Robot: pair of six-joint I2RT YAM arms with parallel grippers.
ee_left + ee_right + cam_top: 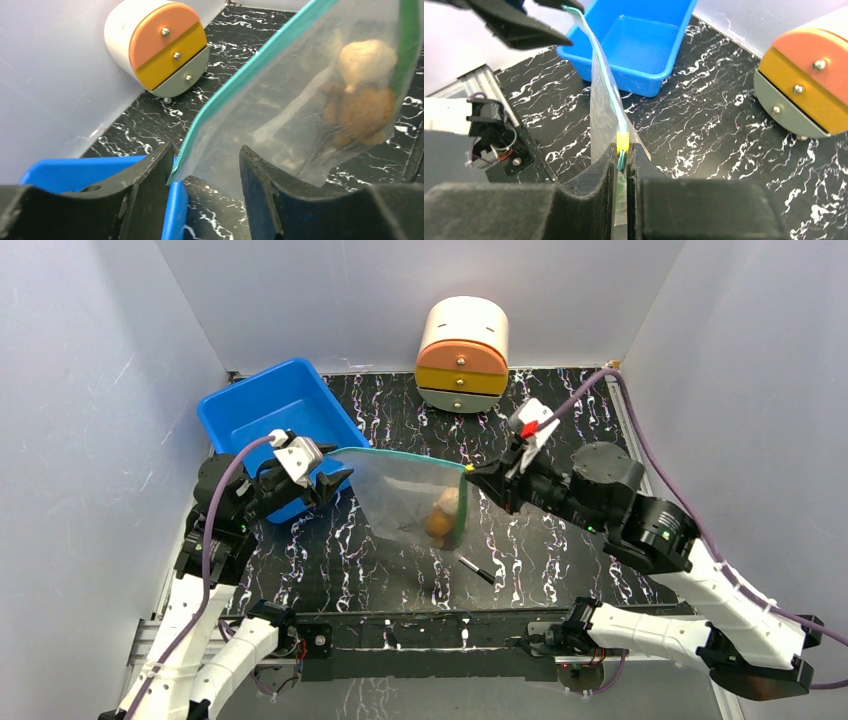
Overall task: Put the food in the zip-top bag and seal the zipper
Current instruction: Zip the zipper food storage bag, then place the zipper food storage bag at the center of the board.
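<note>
My right gripper turns downward next, lowers the bag (400, 500) onto the tabletop in front of the drawer unit, and releases it, because that spot is bare.
The clear zip-top bag (400, 500) hangs above the table between both arms. Its teal zipper (400, 454) runs along the top edge. The food (443, 517), a tan lump (365, 57) over a brown lump (362, 112), sits low in the bag's right end. My right gripper (622, 160) is shut on the bag's right corner, right behind a small yellow tab (623, 141) on the zipper (599, 55). My left gripper (205, 170) is open; the bag's (280, 100) left corner hangs loose in the gap between the fingers (145, 185).
A blue tray (265, 405) stands at the back left, just under and behind the left gripper. A round drawer unit (462, 355) with orange, yellow and grey fronts stands against the back wall. A thin black pen (477, 570) lies on the marbled table below the bag.
</note>
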